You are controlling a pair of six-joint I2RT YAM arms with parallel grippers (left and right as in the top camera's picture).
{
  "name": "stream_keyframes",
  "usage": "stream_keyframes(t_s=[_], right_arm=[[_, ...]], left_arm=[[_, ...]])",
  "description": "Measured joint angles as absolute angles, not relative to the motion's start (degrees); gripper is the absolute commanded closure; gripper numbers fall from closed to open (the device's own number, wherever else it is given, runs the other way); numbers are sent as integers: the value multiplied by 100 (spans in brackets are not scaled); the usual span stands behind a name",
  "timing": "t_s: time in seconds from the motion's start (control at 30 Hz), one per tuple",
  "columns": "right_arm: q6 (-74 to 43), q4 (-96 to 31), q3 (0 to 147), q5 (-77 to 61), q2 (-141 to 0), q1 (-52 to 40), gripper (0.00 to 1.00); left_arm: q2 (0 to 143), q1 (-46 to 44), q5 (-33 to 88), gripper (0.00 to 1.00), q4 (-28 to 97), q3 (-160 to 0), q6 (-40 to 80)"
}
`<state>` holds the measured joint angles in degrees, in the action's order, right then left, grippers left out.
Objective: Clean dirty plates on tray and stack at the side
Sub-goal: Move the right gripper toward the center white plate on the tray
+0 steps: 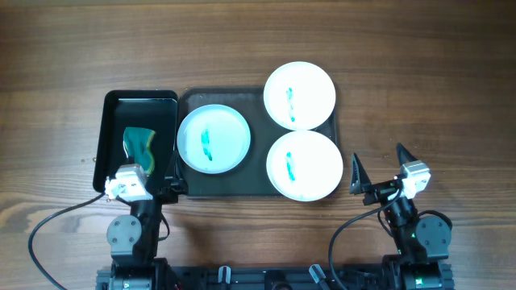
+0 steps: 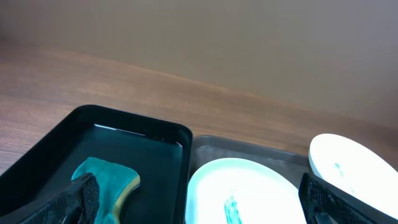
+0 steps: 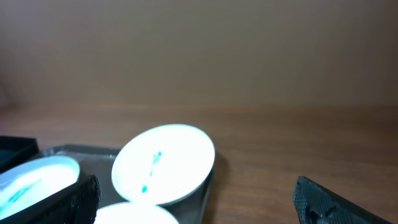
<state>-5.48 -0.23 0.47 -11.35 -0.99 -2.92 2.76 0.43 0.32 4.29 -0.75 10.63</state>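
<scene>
The bare tray leaves room for my fingers at the rim of the sponge-side plate that faces the other plates. My right gripper should next cross to the left in the overhead view and go down onto that rim.
Three white plates with teal smears lie on the dark tray (image 1: pixel 260 187): one at the left (image 1: pixel 214 138), one at the back right (image 1: pixel 300 95), one at the front right (image 1: pixel 305 165). My left gripper (image 1: pixel 160 187) is open and empty, well above the front edge between the sponge tray and the dark tray. In the left wrist view its fingers (image 2: pixel 199 202) span the sponge and the left plate (image 2: pixel 242 196). My right gripper (image 1: pixel 380 173) is open and empty over bare table, right of the front right plate. The right wrist view shows the back right plate (image 3: pixel 163 163).
A smaller black tray (image 1: pixel 113 121) holds a green sponge (image 1: pixel 139 143) left of the dark tray; it also shows in the left wrist view (image 2: pixel 109 175). Wooden table (image 1: pixel 419 97) lies open to the right and behind.
</scene>
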Motion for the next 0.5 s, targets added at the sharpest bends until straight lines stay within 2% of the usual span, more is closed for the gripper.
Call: stream_keyframes(t_s=[0.2, 0.5], right_arm=[[-600, -530, 414, -1264, -628, -292, 0], [-727, -1179, 1780, -1546, -2473, -292, 0]], left_arm=[[565, 43, 95, 0, 480, -473, 1063], [2353, 43, 167, 0, 2121, -2679, 996]])
